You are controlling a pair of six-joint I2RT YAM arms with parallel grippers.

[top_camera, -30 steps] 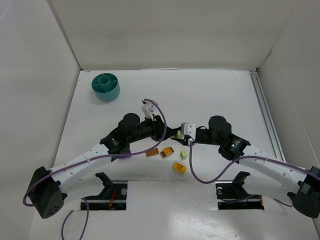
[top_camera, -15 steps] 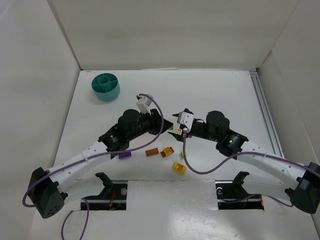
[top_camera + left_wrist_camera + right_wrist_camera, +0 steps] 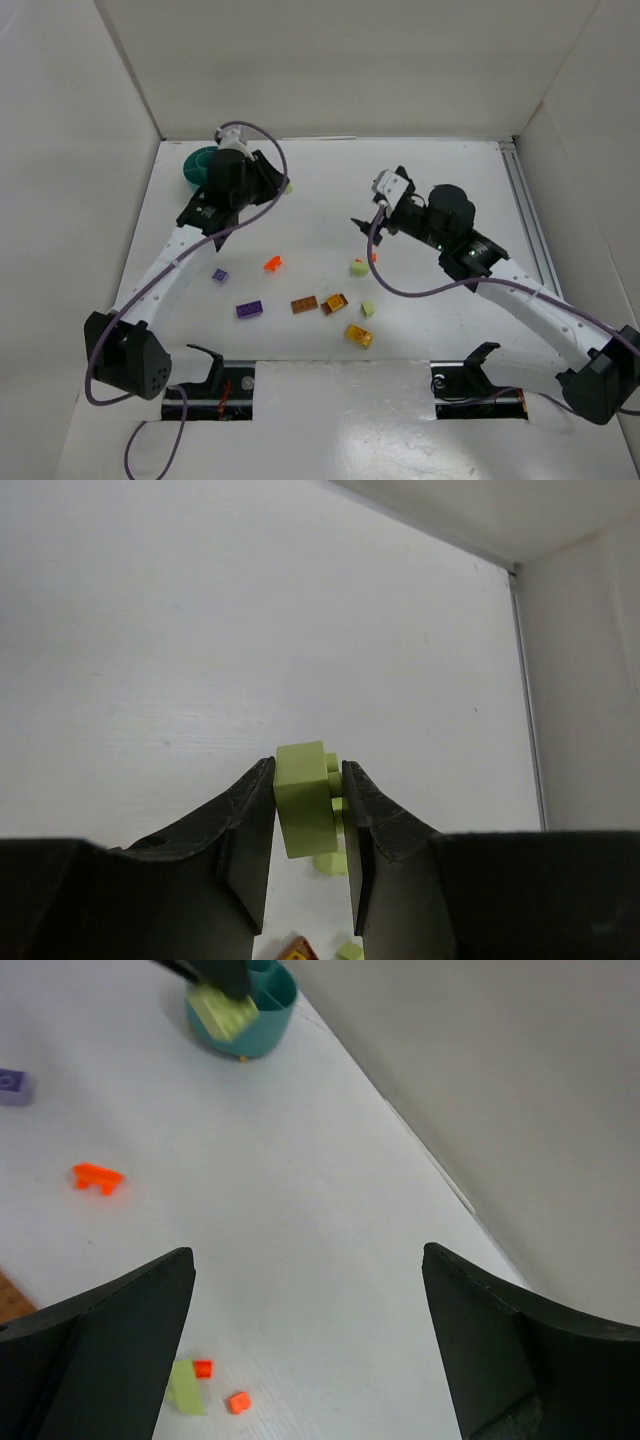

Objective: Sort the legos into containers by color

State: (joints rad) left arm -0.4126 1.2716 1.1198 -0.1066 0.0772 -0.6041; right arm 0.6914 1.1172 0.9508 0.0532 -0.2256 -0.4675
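I need to move my left gripper left in the top view next, over the teal tub (image 3: 197,168) and down to release the brick.
My left gripper (image 3: 308,772) is shut on a pale green brick (image 3: 303,805), held in the air. In the top view this gripper (image 3: 280,182) is just right of the round teal tub (image 3: 197,168), which the arm partly covers. The right wrist view shows the held brick (image 3: 222,1010) against the tub's rim (image 3: 270,1005). My right gripper (image 3: 372,205) (image 3: 308,1252) stands wide open and empty above the table's middle. Loose legos lie below: red-orange (image 3: 271,264), lavender (image 3: 219,275), purple (image 3: 249,310), orange-brown (image 3: 304,304), golden yellow (image 3: 358,335), pale green (image 3: 359,267).
White walls close the table in at the back and on both sides. A metal rail (image 3: 530,230) runs along the right edge. Another pale green brick (image 3: 368,308) and an orange-brown one (image 3: 334,302) lie near the front. Tiny red-orange pieces (image 3: 238,1402) sit beside a pale green brick (image 3: 185,1387).
My left arm has swung from the table's middle to the tub at the back left, carrying the pale green brick. My right gripper has opened wide and moved toward the back of the table.
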